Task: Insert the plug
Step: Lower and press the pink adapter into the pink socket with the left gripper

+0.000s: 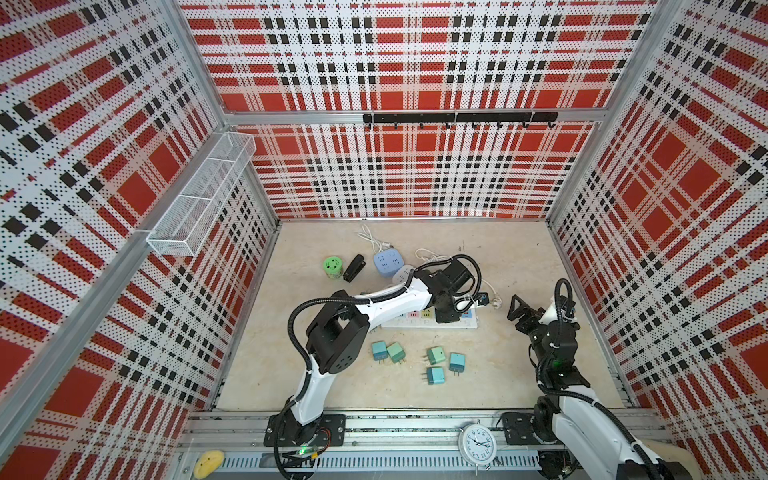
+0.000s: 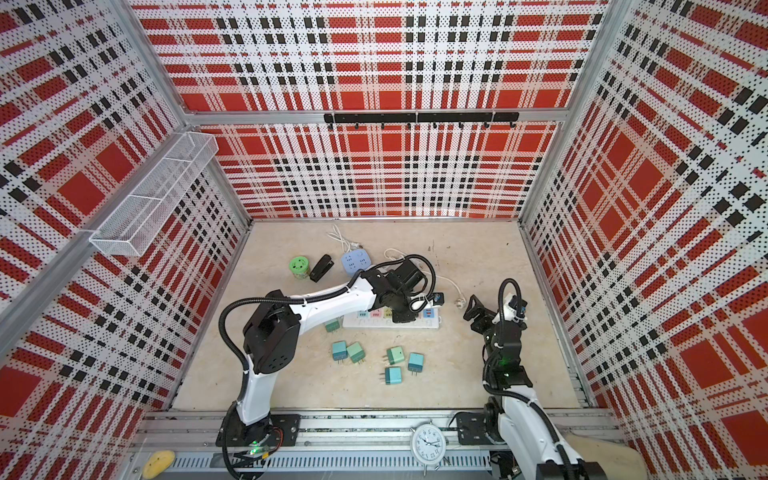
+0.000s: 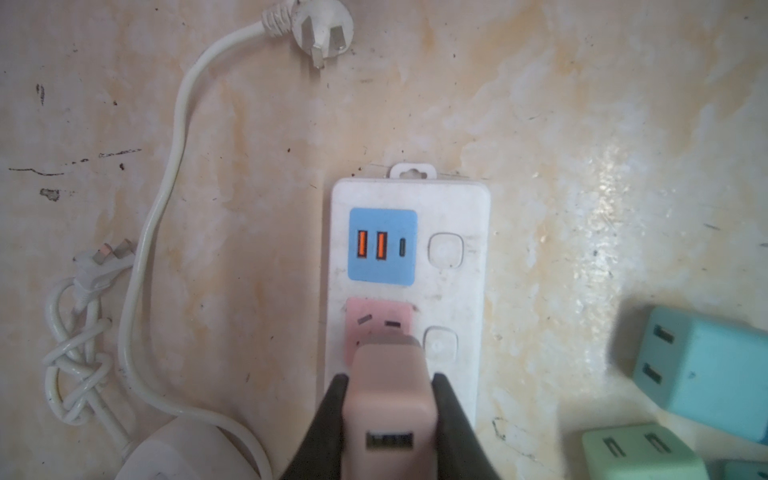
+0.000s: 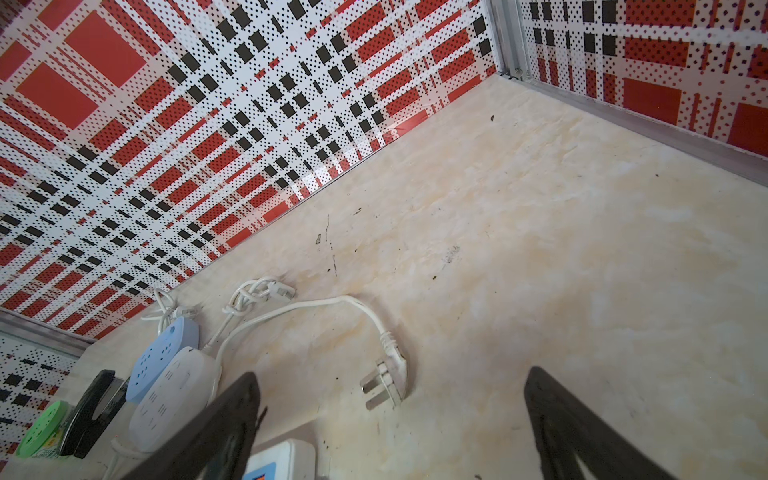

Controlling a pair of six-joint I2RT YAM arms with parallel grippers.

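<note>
Slots of the pink socket (image 3: 376, 320) still show beyond the plug. My left gripper next needs to move gently toward the USB panel (image 3: 382, 247) and down onto the slots, then let go of the plug.
My left gripper (image 3: 390, 379) is shut on a pink cube plug (image 3: 388, 407), one black finger on each side. The plug's front end sits on the pink socket (image 3: 376, 320) of the white power strip (image 3: 457, 291), and its prongs are hidden. Beyond that socket is a blue USB panel (image 3: 382, 247). In both top views the left gripper (image 1: 446, 316) (image 2: 403, 318) hangs over the strip (image 1: 432, 324) (image 2: 419, 324). My right gripper (image 4: 390, 382) (image 1: 517, 307) stands open and empty to the strip's right, above bare table.
Several teal and green cube plugs (image 1: 435, 356) lie in front of the strip. A white corded plug (image 4: 384, 384) lies near the right gripper. Round blue (image 1: 388, 262) and white (image 4: 174, 395) sockets, a black stapler (image 1: 354, 268) and a green round socket (image 1: 333, 266) sit behind.
</note>
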